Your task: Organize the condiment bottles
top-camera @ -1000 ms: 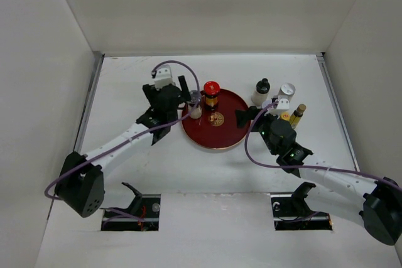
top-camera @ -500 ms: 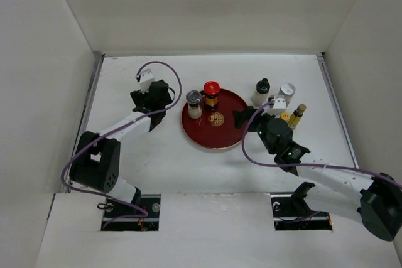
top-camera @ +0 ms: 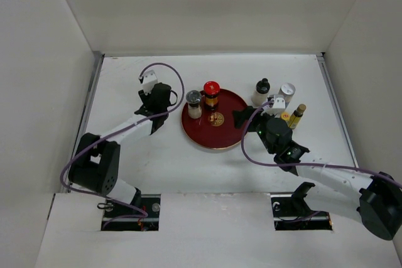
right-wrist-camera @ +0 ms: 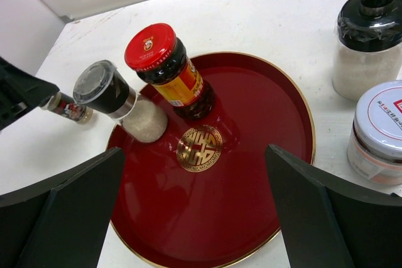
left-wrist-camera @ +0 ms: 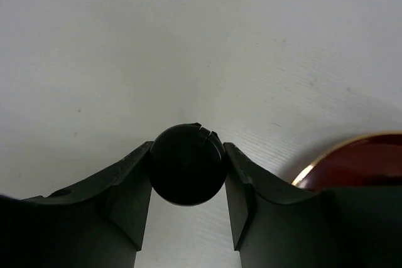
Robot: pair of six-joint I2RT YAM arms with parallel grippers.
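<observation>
The tray is bare on the shaker's near side (top-camera: 198, 130), so I will next lift the bottle with my left gripper over the gold rim, then move it back and down there.
My left gripper (left-wrist-camera: 187, 152) is shut on a small bottle with a black cap (left-wrist-camera: 186, 174), just left of the red round tray (top-camera: 221, 137). From the right wrist, that small bottle (right-wrist-camera: 70, 108) shows a dark red label beside the left fingers (right-wrist-camera: 19, 95). On the tray stand a red-capped jar (right-wrist-camera: 168, 70) and a dark-lidded shaker of white grains (right-wrist-camera: 119, 101). My right gripper (right-wrist-camera: 195, 150) hangs open over the tray's right part, with nothing between its fingers. Right of the tray stand a black-capped bottle (top-camera: 261, 91), a white-lidded jar (top-camera: 287, 90) and a yellow-capped bottle (top-camera: 296, 115).
White walls close in the table on the left, back and right (top-camera: 207, 10). The tray's gold rim (left-wrist-camera: 320, 161) lies close to the right of my left fingers. The right arm's purple cable (top-camera: 248, 149) loops beside the tray's near right edge.
My left gripper left the shaker standing on the tray, moved left off the tray, and closed on the small black-capped bottle. The right gripper has stayed open and almost still.
</observation>
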